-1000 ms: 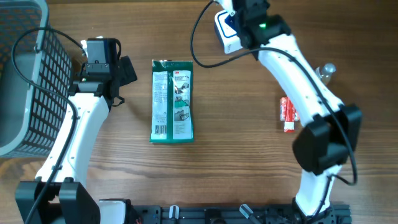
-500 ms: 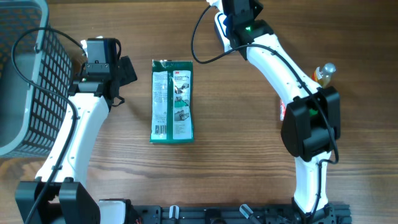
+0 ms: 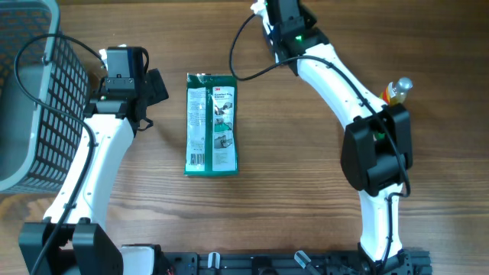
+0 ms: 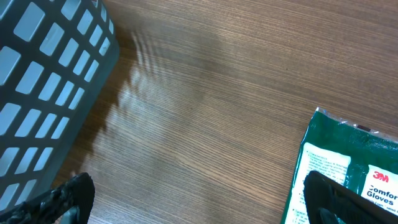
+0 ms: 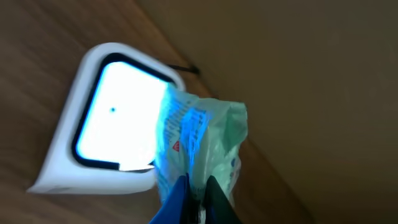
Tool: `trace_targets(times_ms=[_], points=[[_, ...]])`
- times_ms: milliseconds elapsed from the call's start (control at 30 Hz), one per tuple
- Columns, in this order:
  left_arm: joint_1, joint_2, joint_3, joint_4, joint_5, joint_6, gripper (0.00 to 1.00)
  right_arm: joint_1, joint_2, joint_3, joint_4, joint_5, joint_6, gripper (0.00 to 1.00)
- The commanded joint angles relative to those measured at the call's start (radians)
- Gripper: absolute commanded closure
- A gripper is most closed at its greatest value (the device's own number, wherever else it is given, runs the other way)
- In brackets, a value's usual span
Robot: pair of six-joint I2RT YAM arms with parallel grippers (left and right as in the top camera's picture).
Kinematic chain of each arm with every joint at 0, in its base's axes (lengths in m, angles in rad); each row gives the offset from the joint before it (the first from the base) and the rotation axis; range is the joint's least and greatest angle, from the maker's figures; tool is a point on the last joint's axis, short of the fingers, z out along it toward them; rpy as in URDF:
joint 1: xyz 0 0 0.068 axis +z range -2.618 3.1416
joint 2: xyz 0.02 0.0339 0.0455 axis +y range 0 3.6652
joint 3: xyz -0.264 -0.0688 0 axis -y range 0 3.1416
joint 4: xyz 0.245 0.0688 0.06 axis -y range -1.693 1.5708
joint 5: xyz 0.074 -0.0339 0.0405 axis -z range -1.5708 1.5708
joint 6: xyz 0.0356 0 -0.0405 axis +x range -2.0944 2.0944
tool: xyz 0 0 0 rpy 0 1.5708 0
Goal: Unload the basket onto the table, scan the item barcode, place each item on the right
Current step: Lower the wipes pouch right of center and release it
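Note:
The right gripper moves back from the scanner and down next to release the packet, since bare wood beside the gloves pack lies below and back from it.
My right gripper [image 5: 196, 186] is shut on the bottom edge of a small crinkled white-green plastic packet [image 5: 202, 146]. The packet is held upright just beside the glowing window of a white barcode scanner [image 5: 99, 130], whose blue light falls on the packet's left side. In the overhead view the right gripper [image 3: 280, 17] is at the table's back edge and hides the packet; only a white corner of the scanner [image 3: 257, 8] shows. My left gripper [image 4: 199, 205] is open over bare wood with nothing between its fingers.
A green 3M gloves pack [image 3: 212, 124] lies flat mid-table, its corner beside my left gripper's right finger [image 4: 329, 199]. A grey mesh basket [image 3: 30, 99] fills the far left. A small bottle [image 3: 397, 88] stands at the right by the right arm.
The right arm moved down at the back edge, lowering the packet beside the scanner, and now covers a red item at the right. The left arm has not moved.

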State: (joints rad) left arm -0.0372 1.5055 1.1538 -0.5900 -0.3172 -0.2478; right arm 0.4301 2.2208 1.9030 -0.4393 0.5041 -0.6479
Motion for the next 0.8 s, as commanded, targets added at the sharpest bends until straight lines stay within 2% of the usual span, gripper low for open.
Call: trace_targets(times_ms=[0,133,433,567,767], points=[[0.005,-0.001,0.011,0.003,-0.009,0.009,0.0,0.012,0.014,0.017,-0.056,-0.16,0.037,0.96],[0.005,-0.001,0.011,0.003,-0.009,0.009,0.0,0.012,0.014,0.017,-0.093,-0.222,0.099,0.96],[0.005,-0.001,0.011,0.003,-0.009,0.009,0.0,0.007,-0.032,0.017,-0.179,-0.222,0.222,0.96],[0.005,-0.001,0.011,0.003,-0.009,0.009,0.0,0.002,-0.139,0.018,-0.243,-0.223,0.266,0.96],[0.005,-0.001,0.011,0.003,-0.009,0.009,0.0,-0.005,-0.32,0.017,-0.458,-0.303,0.286,0.96]])
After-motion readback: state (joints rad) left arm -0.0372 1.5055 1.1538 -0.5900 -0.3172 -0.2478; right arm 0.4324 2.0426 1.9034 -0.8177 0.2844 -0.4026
